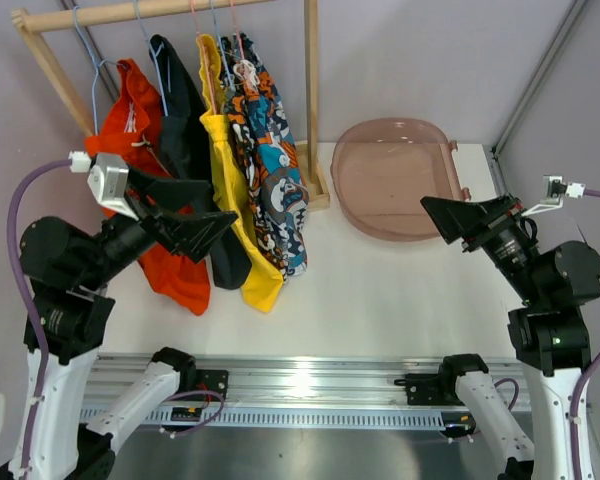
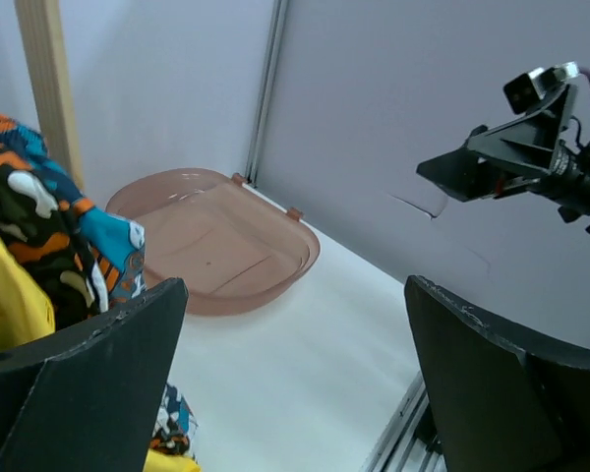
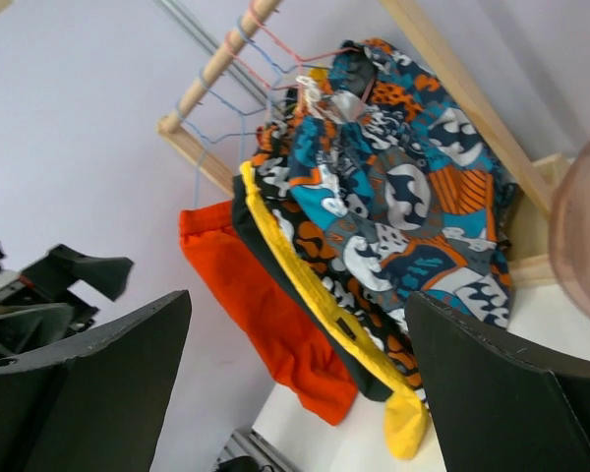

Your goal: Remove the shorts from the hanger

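The left gripper moves outward and turns toward the rack (image 1: 310, 90) next, onto the teal patterned shorts' hanger. The pink hanger (image 1: 236, 22) hangs outward of my left gripper.
Five shorts hang on wire hangers from a wooden rack (image 1: 310, 90) at the back left: orange-red (image 1: 130, 110), black (image 1: 185, 135), yellow (image 1: 252, 265), black-white-orange patterned (image 1: 246, 140) and teal-orange-black patterned (image 1: 283, 185). My left gripper (image 1: 225, 203) is open and empty, close in front of the black and yellow shorts. In the left wrist view it (image 2: 295, 295) points past the patterned shorts (image 2: 49, 226). My right gripper (image 1: 440, 215) is open and empty at the right, apart from the shorts. In its wrist view it (image 3: 297, 300) faces the orange-red (image 3: 265, 315), yellow (image 3: 320, 300) and teal patterned shorts (image 3: 413, 197).
A shallow pink tray (image 1: 380, 128) lies at the back, right of the rack's foot; it also shows in the left wrist view (image 2: 305, 258). Grey walls close in at the back and right. A metal rail (image 1: 300, 385) runs along the near table edge.
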{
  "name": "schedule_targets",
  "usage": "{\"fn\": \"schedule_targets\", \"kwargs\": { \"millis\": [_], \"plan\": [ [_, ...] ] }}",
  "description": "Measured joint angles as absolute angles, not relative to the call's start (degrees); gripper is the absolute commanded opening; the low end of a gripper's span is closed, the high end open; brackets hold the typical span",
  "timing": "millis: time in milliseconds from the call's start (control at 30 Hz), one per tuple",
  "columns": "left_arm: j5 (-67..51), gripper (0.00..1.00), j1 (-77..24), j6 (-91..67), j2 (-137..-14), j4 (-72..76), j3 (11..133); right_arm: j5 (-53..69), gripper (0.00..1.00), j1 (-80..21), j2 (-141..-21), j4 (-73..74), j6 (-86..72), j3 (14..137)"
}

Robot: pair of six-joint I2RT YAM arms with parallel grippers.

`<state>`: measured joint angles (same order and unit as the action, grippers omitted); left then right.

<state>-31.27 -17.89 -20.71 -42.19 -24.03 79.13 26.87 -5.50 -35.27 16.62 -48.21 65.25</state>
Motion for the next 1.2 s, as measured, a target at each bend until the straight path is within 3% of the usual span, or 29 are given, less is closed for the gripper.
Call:
{"fn": "schedule_targets", "kwargs": {
  "millis": [233,633,900,1200],
  "plan": [
    [-30.3,0.99,-19.3,-19.6,-53.5,-19.0,86.0,24.8,0.99,-5.5,-39.4,16.4,-43.8,63.5],
    [-9.1,0.99,-22.7,-13.9,-101.1,-25.6,141.3,21.6,0.99,-6.4,-40.1,18.8,-37.3,49.4],
    [-0.9,0.99,-22.7,-14.2,-112.6,-26.0,143.2,21.2,0.99,-6.8,-36.4,18.5,-37.2,41.5],
    [4.9,0.99,-21.8,-15.0,-116.2,-22.7,143.8,21.1,0.99,-7.0,-35.2,19.5,-34.4,40.3]
  ]
}}
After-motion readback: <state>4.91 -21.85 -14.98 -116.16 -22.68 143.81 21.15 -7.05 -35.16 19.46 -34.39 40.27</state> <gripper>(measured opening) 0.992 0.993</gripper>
